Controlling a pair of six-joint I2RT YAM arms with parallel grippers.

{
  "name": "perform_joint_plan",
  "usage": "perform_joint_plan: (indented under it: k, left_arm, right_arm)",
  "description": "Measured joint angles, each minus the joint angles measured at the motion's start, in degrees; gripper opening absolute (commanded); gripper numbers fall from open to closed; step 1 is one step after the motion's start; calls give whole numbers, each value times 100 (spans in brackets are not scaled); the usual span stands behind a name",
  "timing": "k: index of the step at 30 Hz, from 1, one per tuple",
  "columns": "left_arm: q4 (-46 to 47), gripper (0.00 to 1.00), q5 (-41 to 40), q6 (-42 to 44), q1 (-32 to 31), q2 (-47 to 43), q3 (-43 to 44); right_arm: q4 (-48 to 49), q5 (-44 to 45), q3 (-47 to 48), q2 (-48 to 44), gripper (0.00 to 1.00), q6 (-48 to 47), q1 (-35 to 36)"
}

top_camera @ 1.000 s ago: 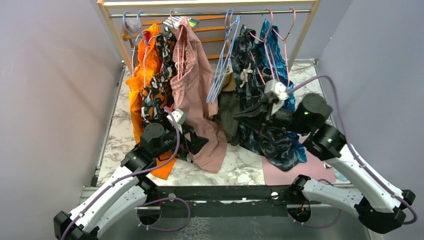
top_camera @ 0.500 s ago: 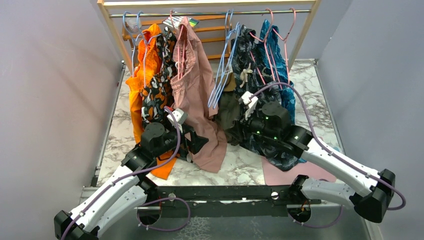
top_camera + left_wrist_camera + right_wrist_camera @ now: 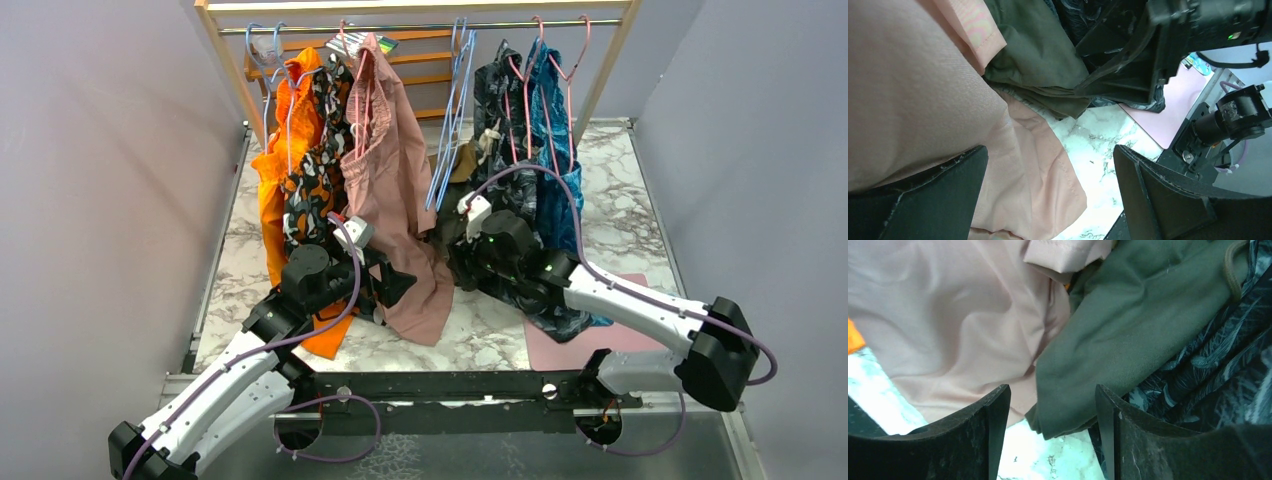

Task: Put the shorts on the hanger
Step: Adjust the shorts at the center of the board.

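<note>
I should move my right gripper toward the olive shorts next and close it on them, because the near edge of the olive shorts (image 3: 1062, 427) lies on the table just below my right gripper's open fingers.
The dark olive shorts (image 3: 455, 215) lie on the table between the dusty-pink shorts (image 3: 395, 200) and the dark leaf-print shorts (image 3: 515, 130), and their top is partly hidden. Light-blue hangers (image 3: 450, 110) dangle from the rail just above them, nothing on them. My right gripper (image 3: 450, 255) points into the olive cloth. In the right wrist view the shorts' lower hem (image 3: 1073, 410) lies just below the open jaws of the right gripper (image 3: 1050, 435) without being pinched, and the drawstring (image 3: 1230, 265) shows at the top right. My left gripper (image 3: 1050, 195) stands open against the pink shorts (image 3: 923, 100), with the olive shorts (image 3: 1038, 65) beyond.
A wooden rack (image 3: 232, 85) with a metal rail carries orange shorts (image 3: 275, 190), patterned shorts (image 3: 315, 170), teal shorts (image 3: 555, 110) and pink hangers (image 3: 560, 60). A pink mat (image 3: 600, 340) lies on the marble table at the front right.
My right arm swung down and left from the leaf-print shorts to the olive shorts, and its jaws opened. The blue hangers swung back a little. The left arm stayed still.
</note>
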Motion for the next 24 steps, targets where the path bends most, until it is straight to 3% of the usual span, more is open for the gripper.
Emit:
perform_joint_plan:
  k: [9, 14, 20, 22, 24]
  left_arm:
    - [2, 98, 4, 0, 11, 0, 0]
    - [2, 98, 9, 0, 31, 0, 0]
    - [2, 98, 15, 0, 52, 0, 0]
    - [2, 98, 15, 0, 50, 0, 0]
    - [2, 98, 17, 0, 52, 0, 0]
  right_arm:
    - [-2, 710, 0, 595, 69, 109, 122]
    - [-20, 935, 4, 761, 62, 157, 133]
    - [-192, 1263, 70, 927, 24, 225, 133]
    - [-280, 1392, 127, 944, 4, 234, 133]
    - [-363, 1462, 195, 942, 1, 186, 133]
